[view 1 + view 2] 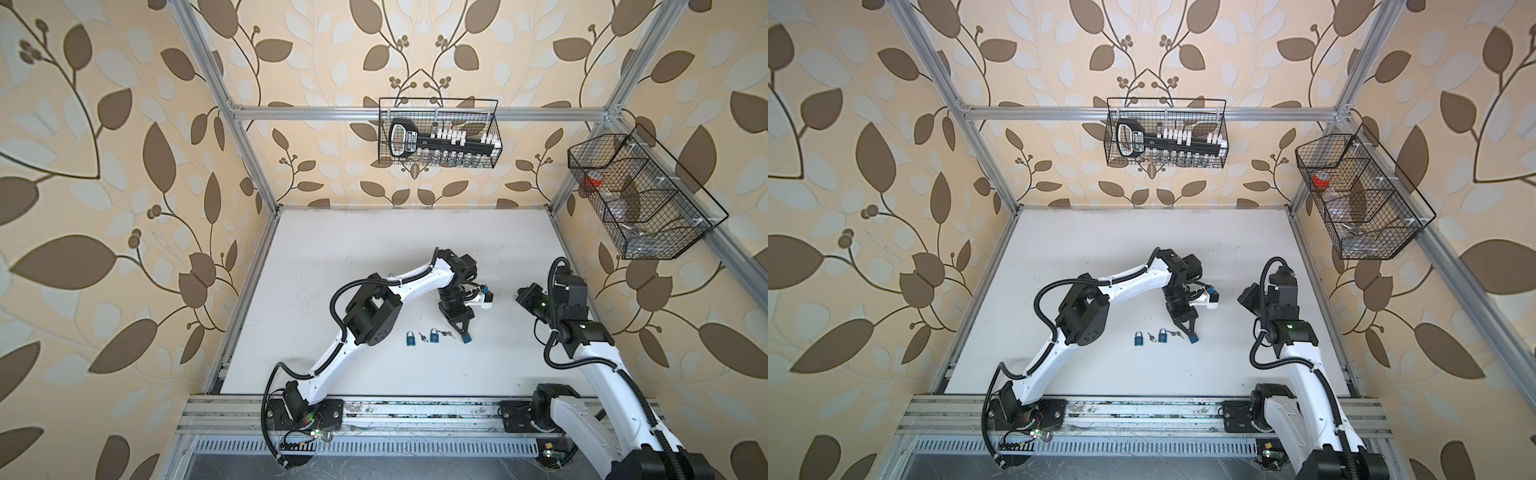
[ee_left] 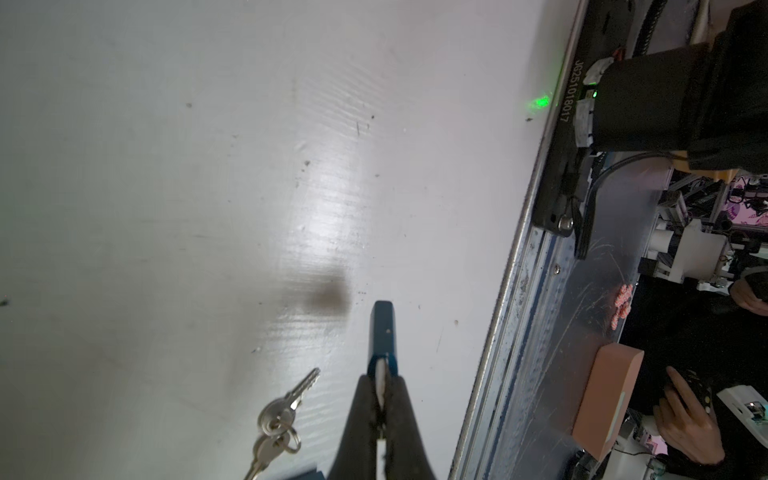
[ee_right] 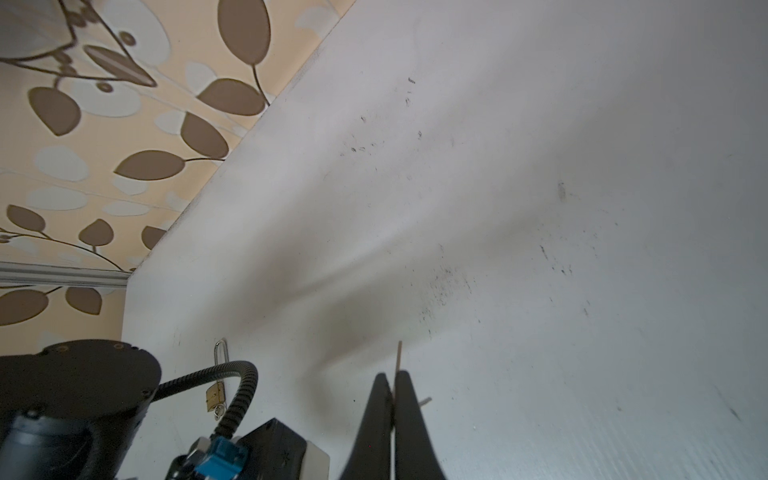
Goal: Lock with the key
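The left gripper should next move down a little to the bare tabletop beneath the padlock (image 1: 467, 340) and let go of the padlock there, since the silver keys lie clear of that spot.
My left gripper (image 1: 462, 332) is shut on a small blue padlock (image 1: 466, 339), which juts out past its fingertips just above the white table (image 1: 415, 249). The left wrist view shows the same grip (image 2: 380, 376) on the padlock (image 2: 383, 328), with a ring of silver keys (image 2: 277, 415) lying on the table beside the fingers. My right gripper (image 3: 392, 376) is shut on a thin key (image 3: 399, 355), seen edge-on, its blade sticking out beyond the tips. In both top views the right gripper (image 1: 519, 293) hangs above the table to the right of the left one.
Two more blue padlocks (image 1: 410, 338) (image 1: 434, 336) lie left of the left gripper, with keys (image 1: 422, 336) (image 1: 446, 333) beside them. Wire baskets (image 1: 440, 133) (image 1: 640, 195) hang on the back and right walls. A metal rail (image 1: 415, 411) runs along the front edge.
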Tool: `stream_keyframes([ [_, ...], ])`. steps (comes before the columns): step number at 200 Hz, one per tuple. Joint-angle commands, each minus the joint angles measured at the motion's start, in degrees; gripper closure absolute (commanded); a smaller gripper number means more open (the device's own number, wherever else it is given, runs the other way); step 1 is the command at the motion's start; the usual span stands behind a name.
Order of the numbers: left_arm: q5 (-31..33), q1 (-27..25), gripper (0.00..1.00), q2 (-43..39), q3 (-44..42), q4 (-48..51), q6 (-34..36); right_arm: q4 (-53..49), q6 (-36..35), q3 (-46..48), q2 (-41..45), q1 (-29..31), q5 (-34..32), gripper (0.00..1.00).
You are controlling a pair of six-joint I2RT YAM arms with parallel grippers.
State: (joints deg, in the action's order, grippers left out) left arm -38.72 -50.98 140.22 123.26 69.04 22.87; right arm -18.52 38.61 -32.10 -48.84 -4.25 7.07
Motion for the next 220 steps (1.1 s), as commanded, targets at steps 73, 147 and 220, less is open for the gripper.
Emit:
stream_keyframes([
  [73, 1.1, -0.3, 0.93, 2.5, 5.0, 2.7, 0.9, -1.4, -1.0, -0.7, 0.0, -0.1, 1.0, 1.00],
  [147, 2.3, -0.2, 0.76, 3.8, 6.4, 2.3, 0.4, -1.7, -1.2, -0.6, 0.1, -0.2, 1.2, 1.00],
  [220, 3.5, -0.2, 0.66, 4.6, 8.1, 1.6, -0.7, -1.9, -2.0, -0.3, -0.2, -0.2, 1.3, 1.00],
])
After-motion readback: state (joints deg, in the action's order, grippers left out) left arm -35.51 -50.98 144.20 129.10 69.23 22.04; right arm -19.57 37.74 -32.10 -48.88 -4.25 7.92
